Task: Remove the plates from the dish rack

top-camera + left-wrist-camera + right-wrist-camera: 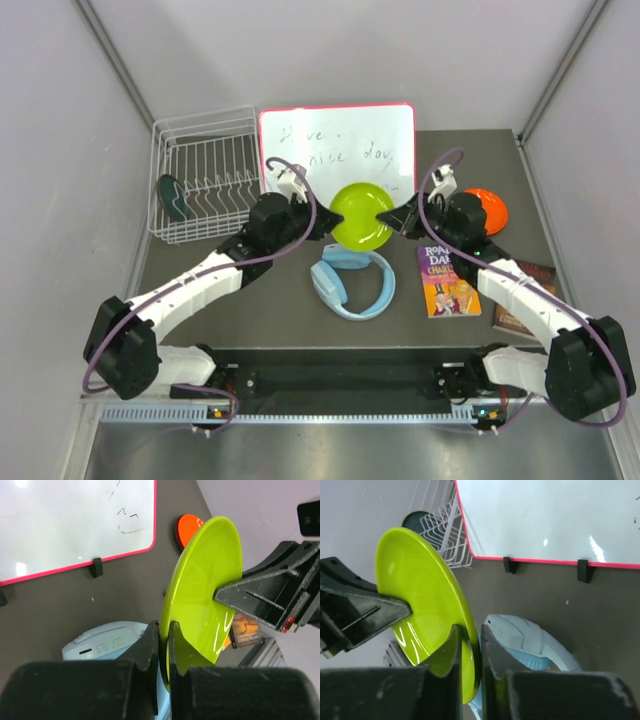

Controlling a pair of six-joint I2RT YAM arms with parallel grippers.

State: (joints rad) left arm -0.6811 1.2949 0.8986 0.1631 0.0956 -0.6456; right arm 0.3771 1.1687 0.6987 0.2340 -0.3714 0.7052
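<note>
The orange plate (487, 210) lies below, to the right in the top view, so next my right gripper moves across and down, releasing its plate onto it.
A lime green plate (361, 215) is held roughly level, face up, above the table between both arms. My left gripper (322, 222) is shut on its left rim (162, 625), and the plate's face (205, 580) rises beyond the fingers. My right gripper (393, 217) pinches the opposite rim (468, 630), its jaws closed onto the plate (415, 580). The white wire dish rack (205, 175) stands at the back left with a dark green plate (172, 197) upright in its left end, also seen in the right wrist view (415, 520). An orange plate (487, 210) lies on the table at the right.
A red-framed whiteboard (340, 140) lies behind the held plate. Light blue headphones (350, 282) rest right under it. Two books (447, 280) (525, 300) lie at the front right. Grey walls close in both sides.
</note>
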